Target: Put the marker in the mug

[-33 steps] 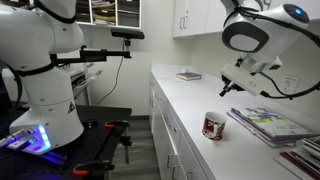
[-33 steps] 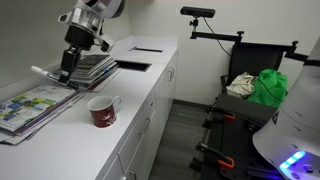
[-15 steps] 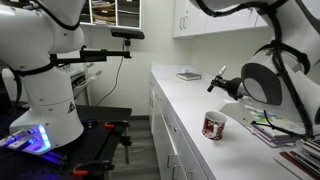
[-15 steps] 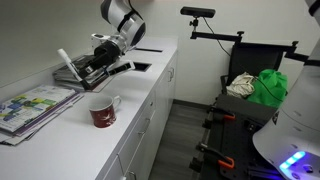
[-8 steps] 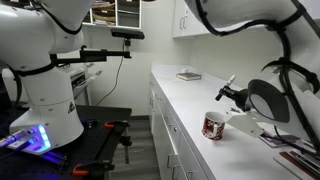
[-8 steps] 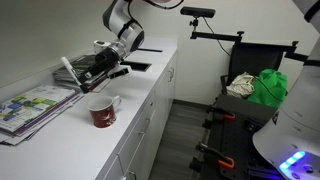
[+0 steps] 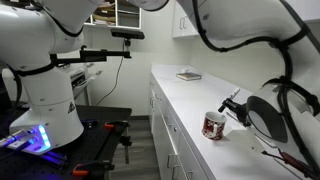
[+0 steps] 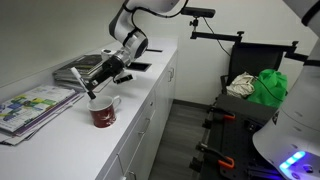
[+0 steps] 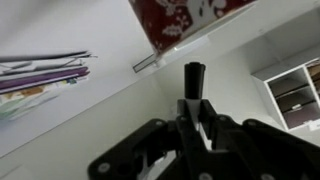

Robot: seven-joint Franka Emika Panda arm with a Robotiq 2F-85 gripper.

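The mug's opening [image 8: 103,101] is below the gripper and to one side, so the gripper will next go down and carry the white marker across into that opening to release it.
The mug [image 8: 102,112], dark red and white with a pale inside, stands on the white counter [image 8: 140,110]. It also shows in an exterior view [image 7: 213,125] and at the top of the wrist view [image 9: 190,20]. My gripper [image 8: 98,89] is shut on the white marker [image 9: 193,82], which sticks out past the fingertips. It hovers tilted just above the mug, close to its rim. In an exterior view the marker [image 7: 231,102] points down toward the mug's opening.
Stacked magazines [image 8: 82,68] lie behind the mug, and more magazines [image 8: 35,103] lie nearer on the counter. A dark flat object [image 7: 188,75] lies at the counter's far end. The counter's front edge drops to cabinets.
My gripper has moved with the marker from above the magazines toward the mug and lowered, now right over the mug's rim.
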